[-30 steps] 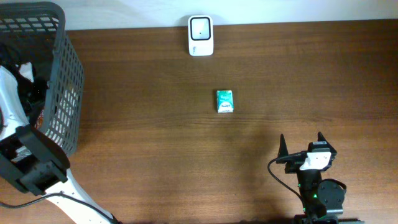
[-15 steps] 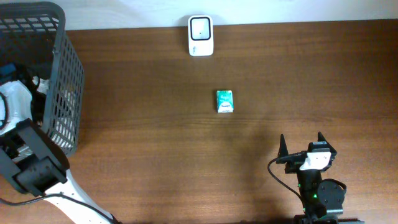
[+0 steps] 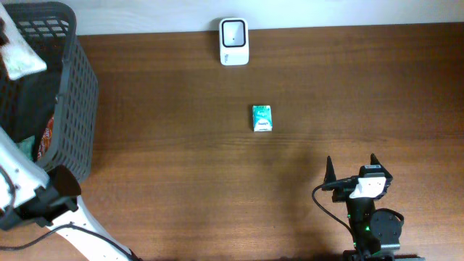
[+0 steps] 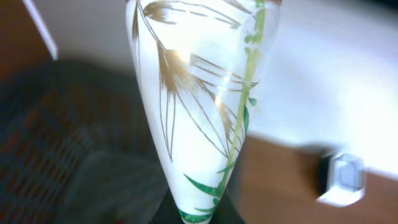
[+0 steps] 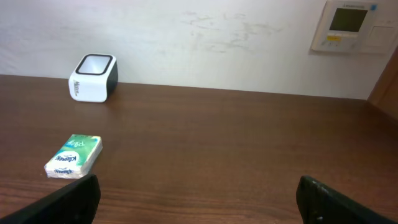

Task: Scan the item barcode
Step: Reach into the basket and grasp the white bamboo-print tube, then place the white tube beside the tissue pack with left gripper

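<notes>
My left gripper will next carry the packet from over the basket (image 3: 76, 87) to the right in the overhead view, then down onto empty table by the green tissue pack.
My left gripper (image 4: 198, 213) is shut on the narrow end of a white packet (image 4: 193, 93) printed with gold and green leaves. From overhead the packet (image 3: 20, 56) hangs above the dark mesh basket (image 3: 76, 87) at the far left; the jaws themselves are hidden there. The white-and-black barcode scanner (image 3: 233, 41) stands at the table's back edge, and also shows as the scanner (image 4: 342, 179) and the scanner (image 5: 93, 78) in the two wrist views. My right gripper (image 3: 350, 172) stands open near the front right, nothing between its fingers (image 5: 71, 198).
A green tissue pack (image 3: 262, 117) lies mid-table, in front of the scanner; the same tissue pack (image 5: 74, 156) is at the left of the right wrist view. More items lie inside the basket (image 4: 56, 149). A wall thermostat (image 5: 351, 25) hangs at the back right.
The left gripper has shut on the white packet and lifted it up out of the basket toward the far left corner. The right arm has not moved.
</notes>
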